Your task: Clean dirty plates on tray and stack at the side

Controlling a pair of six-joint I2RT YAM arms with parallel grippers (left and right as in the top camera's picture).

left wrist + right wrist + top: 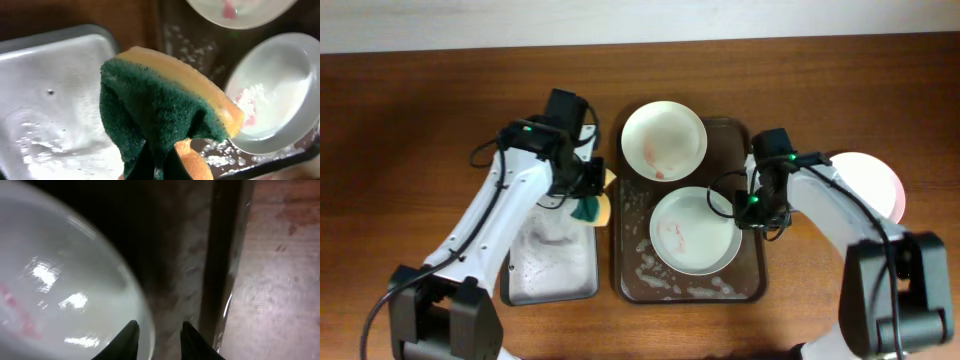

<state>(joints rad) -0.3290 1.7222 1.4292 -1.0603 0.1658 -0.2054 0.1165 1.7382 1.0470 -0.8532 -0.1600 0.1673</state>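
The grey-green plate still has reddish smears, so my left gripper needs to lower the sponge (165, 110) onto that plate, wipe it, and then let go of it down in the grey metal tray (65, 102).
The dark brown tray (632, 262) holds two plates with reddish smears: a cream plate (663, 140) at the back and a pale grey-green plate (695, 230) in front. A clean white plate (870, 180) lies on the table to the right of the tray. My left gripper (588, 203) is shut on a green-yellow sponge (165, 110) and holds it above the gap between the grey metal tray and the brown tray. My right gripper (157, 332) is open, and its fingers straddle the right rim of the grey-green plate (60, 280). It also shows in the overhead view (752, 207).
A grey metal tray (550, 265), wet with suds, stands left of the brown tray and shows in the left wrist view (50, 100). Foam lies on the brown tray's floor (200, 55). The brown tray's right rim (220, 255) borders the wooden table.
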